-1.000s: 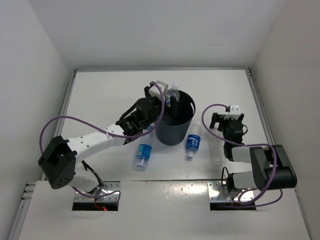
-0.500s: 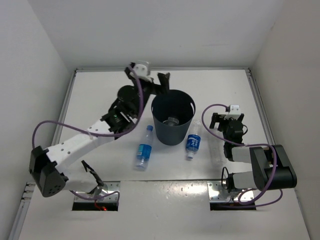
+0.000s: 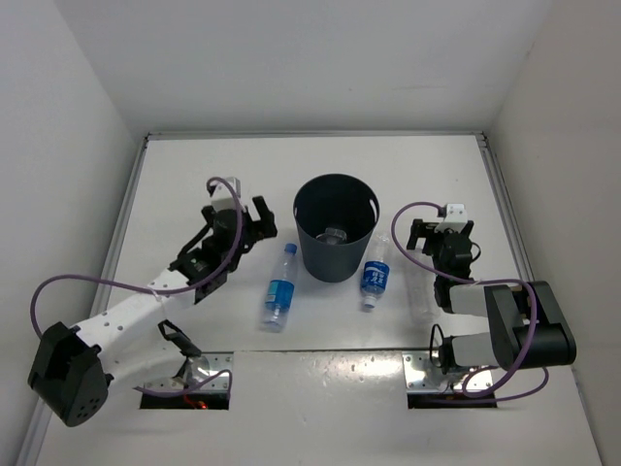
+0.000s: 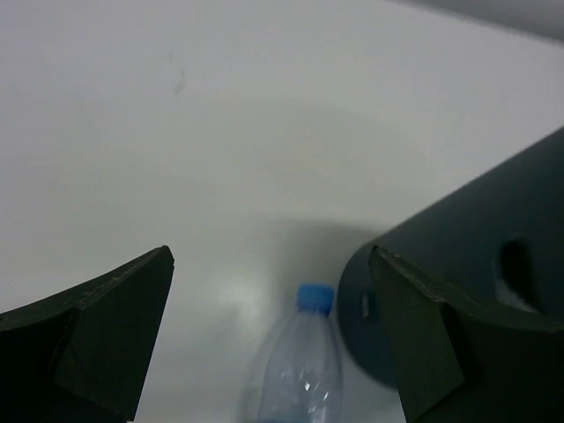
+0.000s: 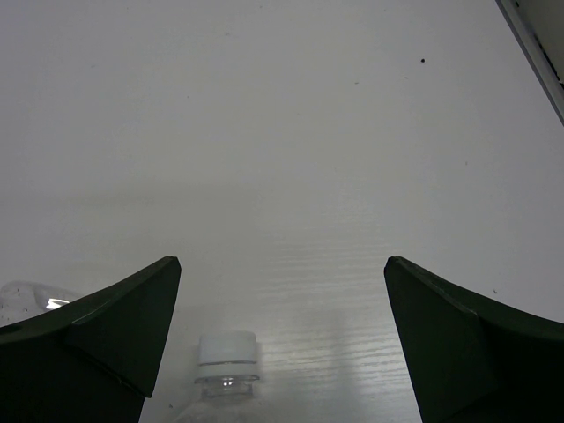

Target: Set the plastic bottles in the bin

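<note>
I need to move my left gripper back and down onto the blue-labelled bottle's middle (image 3: 282, 282) next, by the label's edge on the cap side, because the bottle's end with the cap is tight against the bin's side.
The dark grey bin (image 3: 312, 250) stands mid-table with one clear bottle (image 3: 335, 234) lying inside. A blue-labelled bottle (image 3: 277, 290) lies on the table left of the bin; in the left wrist view its blue cap (image 4: 314, 297) points at the bin wall (image 4: 480, 256). A second blue-labelled bottle (image 3: 375, 276) lies right of the bin. My left gripper (image 3: 254, 221) is open and empty, above the table left of the bin (image 4: 270, 256). My right gripper (image 3: 441, 234) is open and empty (image 5: 282, 261), over a clear white-capped bottle (image 5: 226, 356).
The white table (image 3: 194, 184) has a raised rim at its back and sides, with white walls around it. The edge of another clear thing (image 5: 25, 297) shows at the left of the right wrist view. The purple cables loop beside both arms.
The left gripper held a white-capped bottle over the bin's rim, let it go into the bin, then drew back left and toward the near edge, empty. The right arm has not moved.
</note>
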Robot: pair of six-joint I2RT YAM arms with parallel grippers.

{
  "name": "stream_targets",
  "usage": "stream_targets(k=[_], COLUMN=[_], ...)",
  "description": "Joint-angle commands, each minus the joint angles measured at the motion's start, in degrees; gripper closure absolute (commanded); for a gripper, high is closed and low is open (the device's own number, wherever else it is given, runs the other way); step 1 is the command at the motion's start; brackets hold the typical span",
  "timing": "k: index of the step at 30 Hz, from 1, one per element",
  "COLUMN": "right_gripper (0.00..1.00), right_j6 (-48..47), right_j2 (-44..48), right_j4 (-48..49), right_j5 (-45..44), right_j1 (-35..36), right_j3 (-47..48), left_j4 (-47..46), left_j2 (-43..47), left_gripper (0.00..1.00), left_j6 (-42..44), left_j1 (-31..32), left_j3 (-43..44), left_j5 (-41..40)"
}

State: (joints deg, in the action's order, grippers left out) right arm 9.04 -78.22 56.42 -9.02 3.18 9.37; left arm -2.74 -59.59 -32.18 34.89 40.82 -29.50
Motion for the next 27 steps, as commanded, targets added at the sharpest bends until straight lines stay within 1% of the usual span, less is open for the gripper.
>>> stream_targets(k=[1, 3, 6, 9, 11, 22, 27], right_gripper=[0.00, 0.00, 0.00, 0.00, 0.00, 0.00, 0.00], right_j6=[0.28, 0.28, 0.28, 0.28, 0.28, 0.28, 0.28], right_j2=[-0.10, -0.10, -0.10, -0.10, -0.10, -0.10, -0.10], right_j4=[2.20, 2.20, 2.20, 2.20, 2.20, 2.20, 2.20], right_j5=[-0.65, -0.65, -0.65, -0.65, -0.65, -0.65, -0.65], right_j1=[0.07, 0.07, 0.07, 0.07, 0.07, 0.07, 0.07], right_j3=[1.44, 1.44, 1.44, 1.44, 1.44, 1.44, 1.44], left_j4=[1.09, -0.77, -3.84, -3.85, -4.81, -13.60, -16.59], left_j2=[2.80, 3.69, 4.31, 1.16, 0.44, -0.70, -1.84], left_gripper=[0.00, 0.00, 0.00, 0.00, 0.00, 0.00, 0.00], left_j6=[-7.63, -7.63, -6.14, -6.14, -4.12, -1.21, -1.21], left_j1=[-1.05, -1.06, -1.58, -2.11, -2.11, -2.11, -2.11], left_j3=[-5.12, -9.85, -14.61, -16.55, -17.08, -21.31, -23.94], left_j5=[5.84, 9.26, 13.66, 19.02, 22.18, 30.98, 30.20])
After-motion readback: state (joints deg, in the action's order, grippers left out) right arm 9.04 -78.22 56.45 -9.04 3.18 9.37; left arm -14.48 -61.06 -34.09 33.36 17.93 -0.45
